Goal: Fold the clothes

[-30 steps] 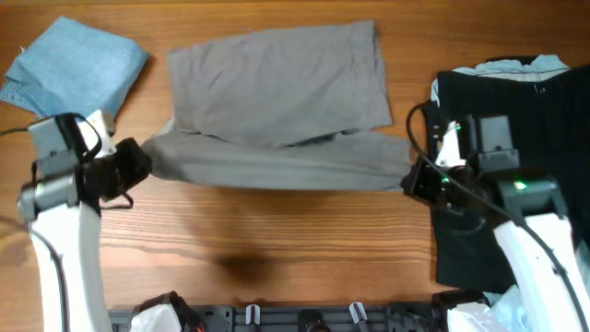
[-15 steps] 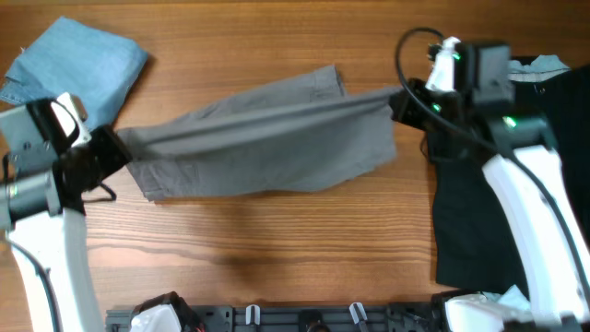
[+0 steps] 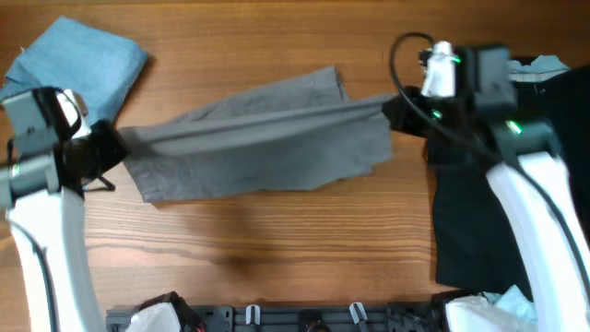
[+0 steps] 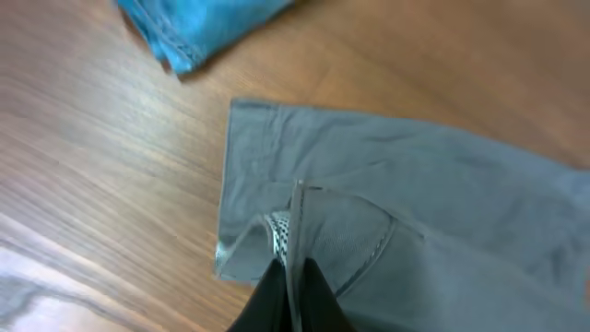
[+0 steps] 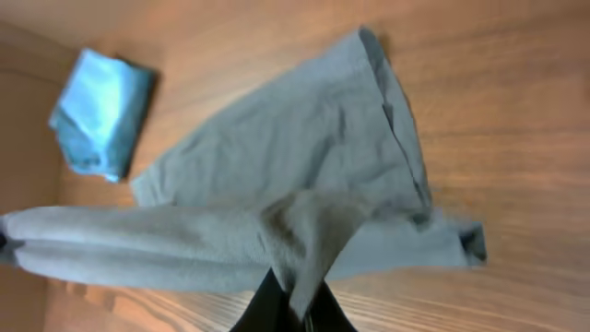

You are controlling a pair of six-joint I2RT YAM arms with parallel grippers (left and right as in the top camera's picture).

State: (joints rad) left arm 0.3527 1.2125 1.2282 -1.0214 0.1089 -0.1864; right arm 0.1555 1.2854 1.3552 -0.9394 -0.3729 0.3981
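Observation:
The right gripper lowers the held edge onto the cloth (image 5: 380,90) beside its far corner next and releases, since the shorts' lower part already lies on the wood.
The grey shorts (image 3: 258,143) hang stretched between my two grippers above the wooden table, the lower part draped on the wood. My left gripper (image 3: 112,143) is shut on the shorts' left edge; the left wrist view shows the shorts (image 4: 415,231) pinched between the fingers (image 4: 293,290). My right gripper (image 3: 392,109) is shut on the right edge; the right wrist view shows the shorts (image 5: 304,157) hanging from the fingers (image 5: 293,309). The folded light-blue denim garment (image 3: 78,60) lies at the back left. The black garment (image 3: 479,212) lies at the right, under my right arm.
The light-blue denim also shows in the left wrist view (image 4: 198,23) and the right wrist view (image 5: 101,111). A pale cloth (image 3: 544,63) peeks out behind the black garment. A dark rail with clips (image 3: 304,318) runs along the table's front edge.
Both grippers lifted the shorts' near edge and carried it toward the back, the right further than the left, folding the shorts over. In the last half second they barely moved.

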